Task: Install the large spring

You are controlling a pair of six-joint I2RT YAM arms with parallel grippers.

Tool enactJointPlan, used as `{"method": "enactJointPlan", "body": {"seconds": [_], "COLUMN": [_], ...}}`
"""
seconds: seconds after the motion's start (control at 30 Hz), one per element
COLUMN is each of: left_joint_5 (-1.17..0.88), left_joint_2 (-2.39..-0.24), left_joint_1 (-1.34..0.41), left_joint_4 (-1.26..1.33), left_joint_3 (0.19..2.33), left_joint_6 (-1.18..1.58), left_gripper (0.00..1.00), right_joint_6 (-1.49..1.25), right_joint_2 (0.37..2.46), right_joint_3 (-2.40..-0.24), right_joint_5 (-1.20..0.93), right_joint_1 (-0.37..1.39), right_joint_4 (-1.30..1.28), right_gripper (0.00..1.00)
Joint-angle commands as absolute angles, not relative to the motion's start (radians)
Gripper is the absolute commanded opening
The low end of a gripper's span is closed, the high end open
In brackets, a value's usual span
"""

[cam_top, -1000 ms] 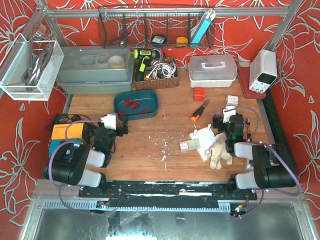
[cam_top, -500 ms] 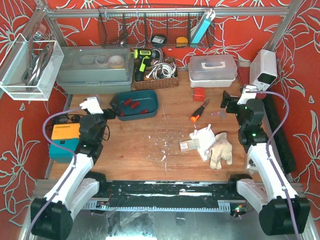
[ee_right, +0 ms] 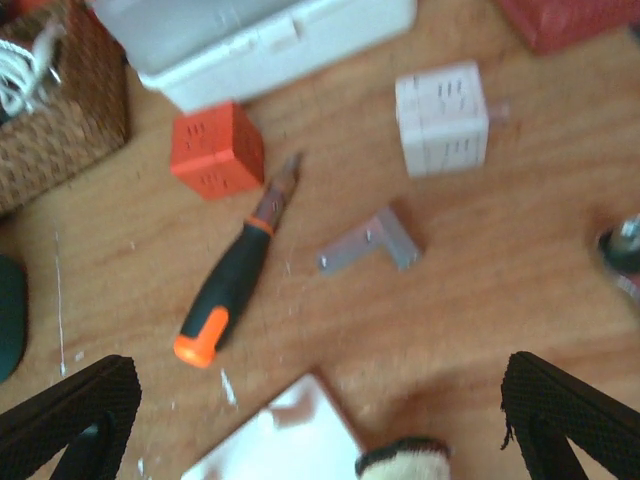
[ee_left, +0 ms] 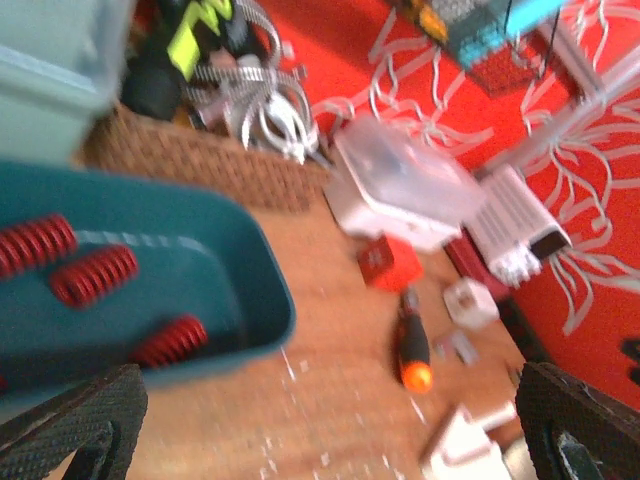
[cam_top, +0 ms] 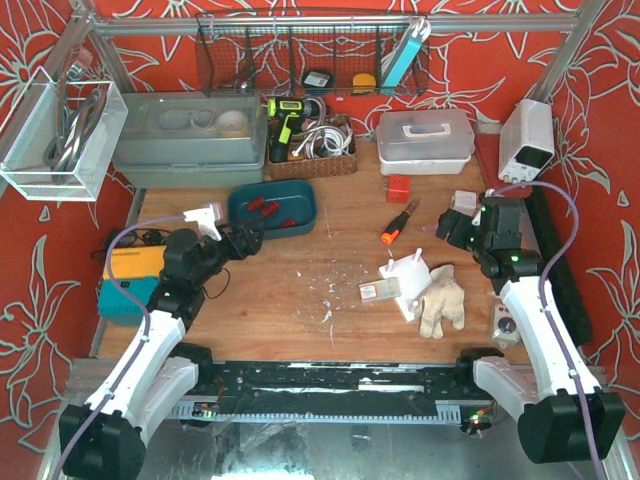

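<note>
I will bring my right gripper back and down onto the middle of the glove (cam_top: 441,297) and close it there, because the glove lies over the edge of the white plastic fixture.
Four red springs (ee_left: 95,275) lie in a teal tray (ee_left: 230,300) at the left of the blurred left wrist view; in the top view the springs (cam_top: 262,208) sit in the tray (cam_top: 305,200) at centre left. My left gripper (cam_top: 245,240) hovers at the tray's near left corner, open and empty (ee_left: 325,435). My right gripper (cam_top: 455,232) is open and empty (ee_right: 320,430) above the wood, right of a white plastic fixture (cam_top: 408,272). I cannot tell which spring is the large one.
An orange-and-black screwdriver (ee_right: 230,285), orange cube (ee_right: 215,150), white cube (ee_right: 442,118) and metal bracket (ee_right: 370,243) lie below the right gripper. A glove (cam_top: 440,300) lies by the fixture. A white lidded box (cam_top: 425,140), basket (cam_top: 310,150), grey bin (cam_top: 190,140) and power supply (cam_top: 527,140) line the back.
Both arms unfolded from their tucked pose and reached out. The left gripper then swung right to the tray's near corner. The right gripper moved nearer, towards the white fixture.
</note>
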State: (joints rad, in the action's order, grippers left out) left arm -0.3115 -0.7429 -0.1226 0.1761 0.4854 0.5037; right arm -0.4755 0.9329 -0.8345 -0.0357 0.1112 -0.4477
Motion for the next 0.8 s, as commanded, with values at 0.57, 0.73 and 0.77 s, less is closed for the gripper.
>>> {"method": "enactJointPlan", "body": {"seconds": [0.57,0.73,0.77], "left_joint_5": [0.029,0.093,0.085], "left_joint_2": [-0.97,-1.071,-1.081], "left_joint_1": [-0.651,-0.743,-0.744], "left_joint_4": [0.213,0.273,0.285], "left_joint_3": [0.472,0.473,0.454], "left_joint_6": [0.364,0.33,0.325], "left_gripper": [1.0,1.0,1.0], "right_joint_6": [-0.883,-0.925,-0.935], "right_joint_2": [0.978,0.959,0.959], "right_joint_3": [-0.834,-0.763,-0.745], "right_joint_5": [0.222,0.192,0.185], "right_joint_1": [0.353,0.388,0.389], "right_joint_4": [-1.014,-0.935,-0.923], "right_gripper": [0.64,0.55,0.54]}}
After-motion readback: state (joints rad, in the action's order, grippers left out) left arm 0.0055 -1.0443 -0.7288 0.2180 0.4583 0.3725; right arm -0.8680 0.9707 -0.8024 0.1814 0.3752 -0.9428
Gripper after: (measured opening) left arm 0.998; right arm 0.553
